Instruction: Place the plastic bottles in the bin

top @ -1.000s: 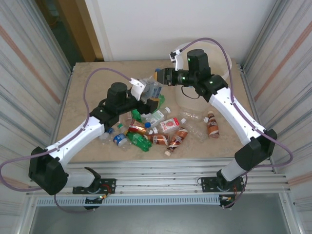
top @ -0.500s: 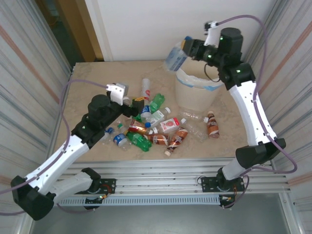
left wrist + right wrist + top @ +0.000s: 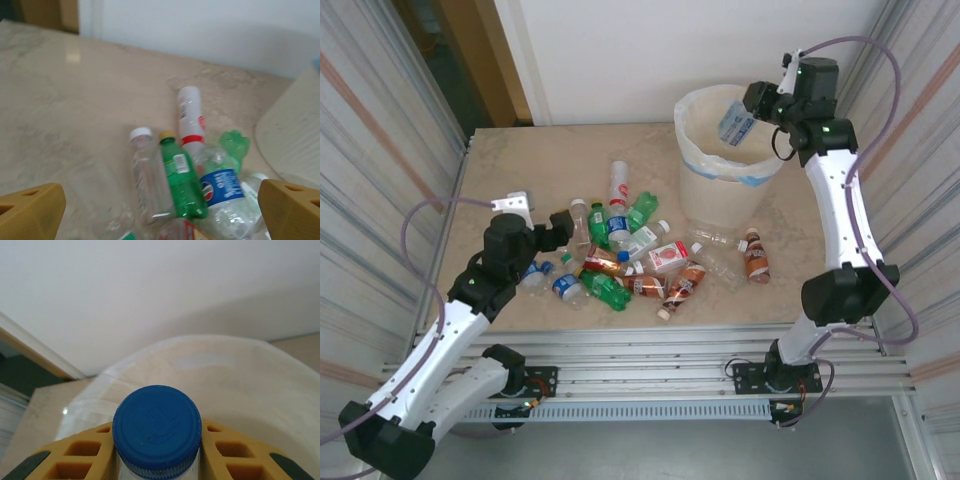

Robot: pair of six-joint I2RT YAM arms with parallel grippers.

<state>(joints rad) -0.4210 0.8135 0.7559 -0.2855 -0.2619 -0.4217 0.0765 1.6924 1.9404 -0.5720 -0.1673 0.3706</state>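
The clear bottle moves lower into the bin [image 3: 718, 142] [image 3: 245, 400] next and then my right gripper will let go of it, since the bottle is already over the bin's opening.
My right gripper [image 3: 747, 110] is shut on a clear bottle [image 3: 733, 127] with a blue label and holds it over the mouth of the cream bin [image 3: 695, 165]. In the right wrist view the bottle's blue cap [image 3: 157, 427] sits between the yellow fingers [image 3: 75, 460], with the bin's white bag [image 3: 235, 380] behind. My left gripper [image 3: 562, 223] is open at the left edge of the bottle pile [image 3: 630, 262]. Between its fingers [image 3: 30, 210] lie a clear white-capped bottle [image 3: 147, 175], a green bottle [image 3: 182, 175] and a blue-labelled bottle [image 3: 222, 187].
A white bottle with a red band [image 3: 190, 120] lies behind the pile, towards the wall. A brown-filled bottle [image 3: 753, 255] and a clear one [image 3: 720, 240] lie at the bin's foot. Corrugated walls close both sides. Bare tabletop [image 3: 520, 170] stretches at the back left.
The right arm has lifted the blue-labelled bottle from above the pile and swung it right, over the bin. The left arm has pulled back left and towards the near edge, gripper open.
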